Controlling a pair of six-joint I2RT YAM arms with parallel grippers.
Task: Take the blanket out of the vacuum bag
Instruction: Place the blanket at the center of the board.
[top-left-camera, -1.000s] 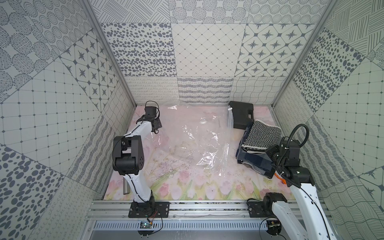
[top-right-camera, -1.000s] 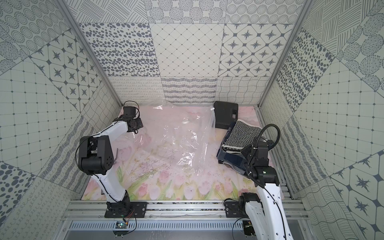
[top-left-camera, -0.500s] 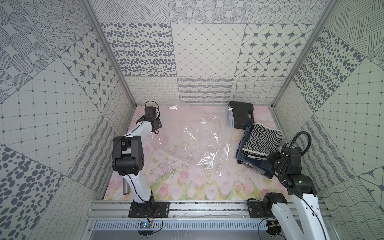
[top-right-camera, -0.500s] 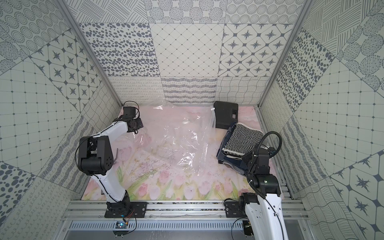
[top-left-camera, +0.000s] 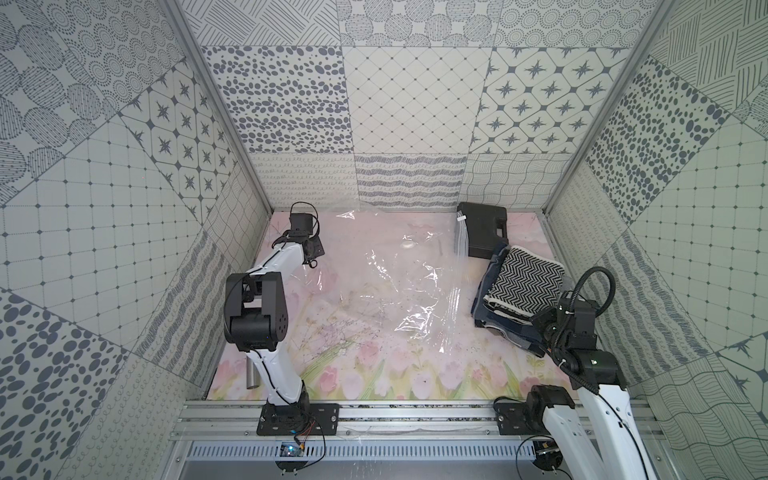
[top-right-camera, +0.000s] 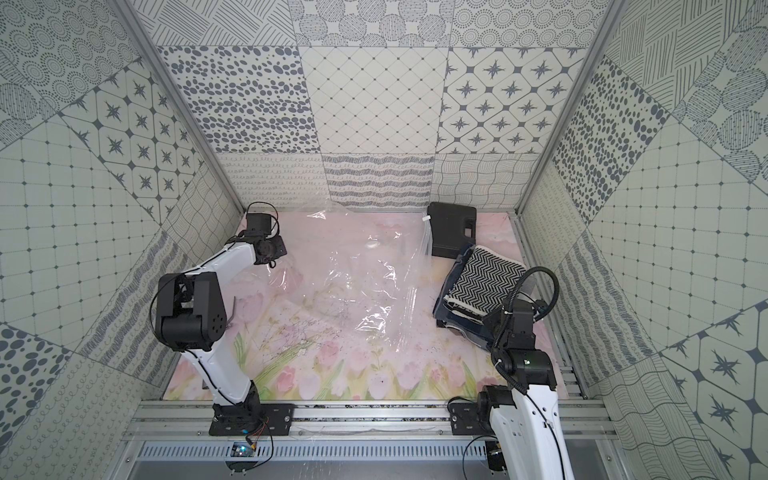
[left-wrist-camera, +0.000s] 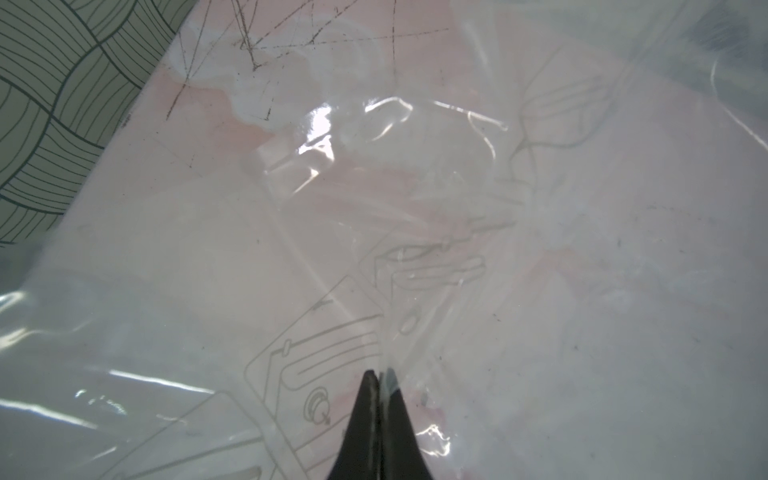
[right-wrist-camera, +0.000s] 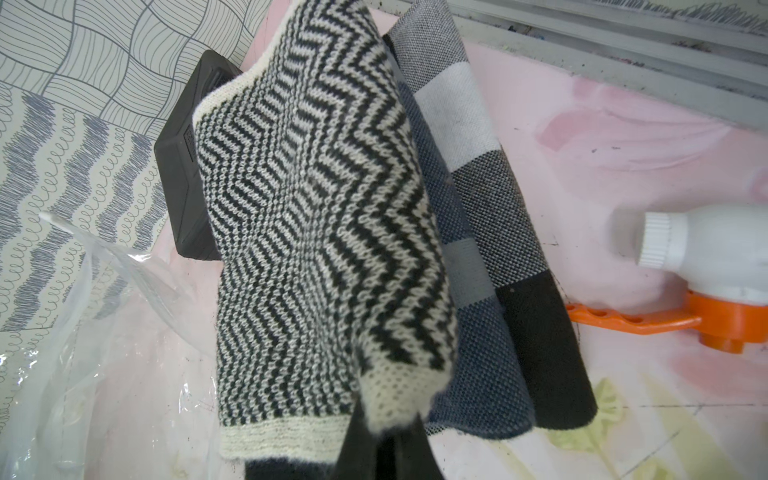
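Observation:
My left gripper holds the bag's plastic between its fingers and will next rise and release it above the floral mat, since the blanket is outside the bag.
The vacuum bag lies crumpled and see-through across the middle of the floral mat, its white valve cap facing up. My left gripper is shut on the bag's plastic at the far left. The blanket, a black-and-white zigzag knit folded over dark checked cloth, lies outside the bag on the right. My right gripper is shut on its cream hem; in both top views the wrist hides the jaws.
A black hard case sits at the back right, touching the blanket's far end. A white bottle on an orange pump piece lies beside the blanket. Patterned walls close in on three sides. A metal rail runs along the front.
My right arm has drawn back toward the front rail, dragging the blanket's near edge slightly with it. The left arm and the bag have stayed put.

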